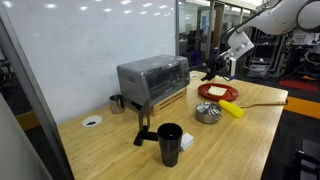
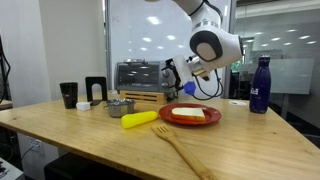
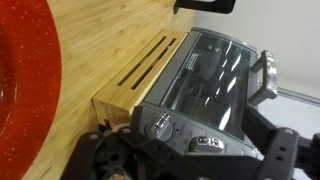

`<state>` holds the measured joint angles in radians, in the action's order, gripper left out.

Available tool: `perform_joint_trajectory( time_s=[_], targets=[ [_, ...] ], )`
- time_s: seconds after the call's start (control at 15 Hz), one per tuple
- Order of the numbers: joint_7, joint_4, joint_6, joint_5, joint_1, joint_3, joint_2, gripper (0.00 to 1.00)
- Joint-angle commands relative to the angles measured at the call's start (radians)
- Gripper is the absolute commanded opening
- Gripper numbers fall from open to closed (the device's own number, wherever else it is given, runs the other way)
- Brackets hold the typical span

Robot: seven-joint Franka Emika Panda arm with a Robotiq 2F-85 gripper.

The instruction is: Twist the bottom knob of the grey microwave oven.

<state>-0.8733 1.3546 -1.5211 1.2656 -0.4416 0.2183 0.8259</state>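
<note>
I need to lower my gripper next and move it in toward the oven so my fingers go around the knob, because the bottom knob [image 3: 160, 126] near the pale yellow base is beyond my open fingers.
The grey toaster oven [image 1: 152, 80] stands on a pale yellow base on the wooden table and shows in both exterior views [image 2: 138, 76]. In the wrist view its dark glass front [image 3: 205, 75] fills the middle, with two silver knobs on the control panel. The bottom knob [image 3: 160, 126] is the one nearer the base; the top knob [image 3: 210, 144] sits beside it. My gripper [image 3: 190, 158] is open and empty, with its dark fingers spread to either side of the knobs, close to the panel and not touching it. It hovers at the oven's knob end [image 1: 212, 68] [image 2: 172, 76].
A red plate [image 1: 205, 92] with bread, a yellow object [image 1: 232, 108], a metal bowl [image 1: 208, 113] and a wooden spatula [image 2: 180, 150] lie near the oven. A black cup [image 1: 170, 143], a small metal cup [image 1: 117, 103] and a blue bottle [image 2: 260, 85] also stand on the table.
</note>
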Motion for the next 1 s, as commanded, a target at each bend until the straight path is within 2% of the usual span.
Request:
perform_joint_trajectory(
  time_s=[0.0,0.4,0.93],
  targets=[
    [0.004,-0.004,-0.008,-0.015,-0.017,-0.023,0.000,1.00],
    [0.003,-0.008,-0.007,0.004,-0.020,-0.037,0.013,1.00],
    [-0.043,-0.002,-0.112,0.077,0.006,-0.090,0.068,1.00]
  ],
)
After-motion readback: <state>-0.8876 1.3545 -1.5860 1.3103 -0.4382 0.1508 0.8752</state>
